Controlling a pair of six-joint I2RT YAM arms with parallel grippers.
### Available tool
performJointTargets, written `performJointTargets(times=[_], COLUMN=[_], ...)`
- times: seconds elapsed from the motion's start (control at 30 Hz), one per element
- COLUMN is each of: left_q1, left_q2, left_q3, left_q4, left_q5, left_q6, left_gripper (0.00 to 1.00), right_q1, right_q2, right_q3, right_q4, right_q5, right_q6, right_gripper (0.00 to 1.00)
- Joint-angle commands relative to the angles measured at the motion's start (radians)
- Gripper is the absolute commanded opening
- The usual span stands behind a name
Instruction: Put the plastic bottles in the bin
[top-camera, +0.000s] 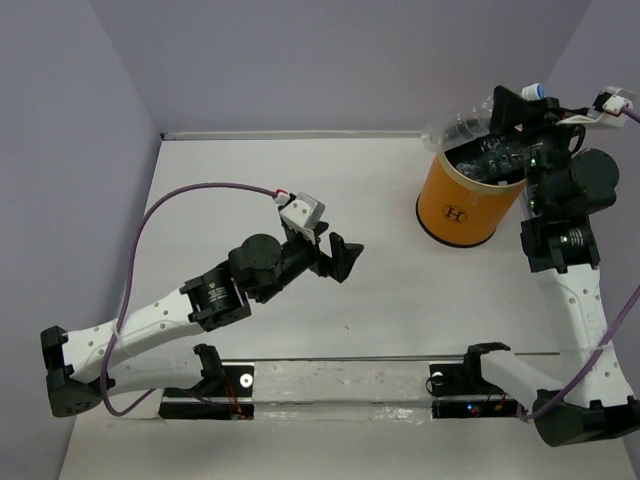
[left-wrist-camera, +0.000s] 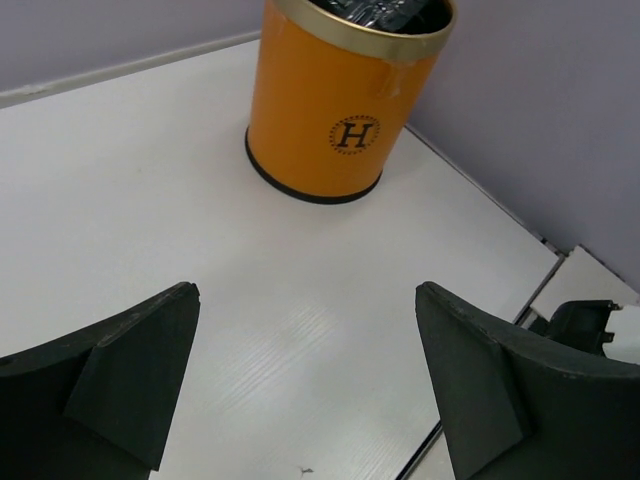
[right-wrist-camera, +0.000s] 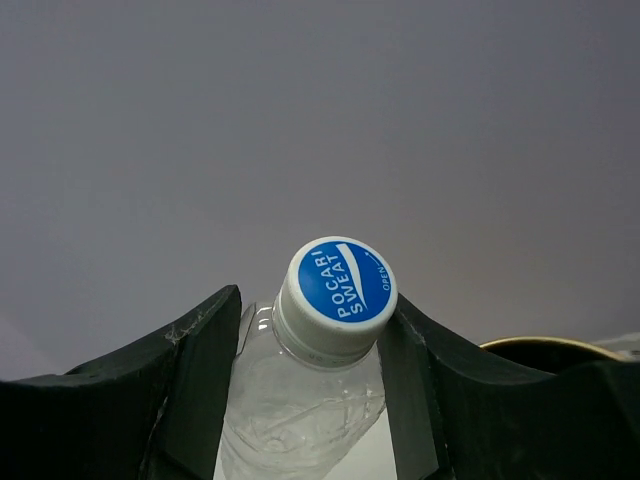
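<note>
The clear plastic bottle (top-camera: 462, 127) still sticks past the bin's rim, so my right gripper will next tilt down, then lower it into the bin's opening to let go.
The orange bin (top-camera: 458, 205) with its "H" logo stands at the far right of the table, and clear plastic bottles (top-camera: 492, 160) lie inside it. My right gripper (top-camera: 515, 108) hangs over the bin's far rim, shut on a clear plastic bottle (top-camera: 462, 127). In the right wrist view that bottle (right-wrist-camera: 300, 400) sits between my fingers, its blue-and-white cap (right-wrist-camera: 338, 285) towards the camera. My left gripper (top-camera: 345, 258) stands open and empty over the middle of the table, left of the bin. In the left wrist view the bin (left-wrist-camera: 335, 110) is ahead of my open left gripper (left-wrist-camera: 307, 295).
Purple walls close in the table at the back, left and right. The bin's pale rim (right-wrist-camera: 540, 344) shows beside the right finger. A see-through strip (top-camera: 345, 385) runs along the near edge between the arm bases. A purple cable (top-camera: 190, 195) loops above the left arm.
</note>
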Motion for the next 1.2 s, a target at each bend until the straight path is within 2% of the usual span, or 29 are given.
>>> performJointTargets(times=[0.0,0.13,0.23,0.3,0.47,0.73,0.8,0.87,0.9,0.93,0.97,1.07,1.17], left_q1=[-0.004,-0.004,-0.004,-0.004,-0.004,-0.004,-0.004,-0.004,-0.004,-0.002,-0.002,-0.002,-0.002], left_q2=[-0.071,-0.110,-0.147,-0.175,-0.187,-0.175,-0.170,-0.164,-0.160,-0.158,-0.155,-0.140,-0.124], left_q3=[0.083,0.140,0.112,0.060,0.031,0.025,0.025,0.025,0.025,0.025,0.026,0.031,0.040], left_q4=[-0.233,-0.354,-0.362,-0.310,-0.275,-0.273,-0.275,-0.272,-0.267,-0.267,-0.261,-0.258,-0.255], left_q5=[-0.141,-0.298,-0.352,-0.358,-0.359,-0.364,-0.361,-0.361,-0.358,-0.356,-0.350,-0.332,-0.312], left_q6=[0.034,0.054,0.069,0.078,0.089,0.088,0.088,0.085,0.082,0.080,0.077,0.071,0.066], left_gripper=[0.99,0.99,0.99,0.99,0.99,0.99,0.99,0.99,0.99,0.99,0.99,0.99,0.99], right_q1=[0.003,0.003,-0.007,-0.016,-0.039,-0.103,-0.103,-0.103,-0.103,-0.103,-0.103,-0.103,-0.112], right_q2=[0.133,0.199,0.248,0.300,0.415,0.569,0.584,0.589,0.595,0.598,0.598,0.586,0.581], right_q3=[0.090,0.107,0.103,0.099,0.124,0.167,0.159,0.161,0.187,0.205,0.225,0.314,0.382], right_q4=[-0.051,-0.060,-0.071,-0.071,-0.098,-0.248,-0.259,-0.264,-0.273,-0.284,-0.302,-0.337,-0.373], right_q5=[0.323,0.387,0.415,0.421,0.331,0.160,0.153,0.141,0.134,0.140,0.154,0.197,0.246], right_q6=[-0.250,-0.314,-0.349,-0.367,-0.340,-0.226,-0.219,-0.217,-0.222,-0.223,-0.228,-0.245,-0.266], right_gripper=[0.08,0.08,0.08,0.08,0.08,0.11,0.19,0.34,0.54,0.62,0.76,0.89,0.94])
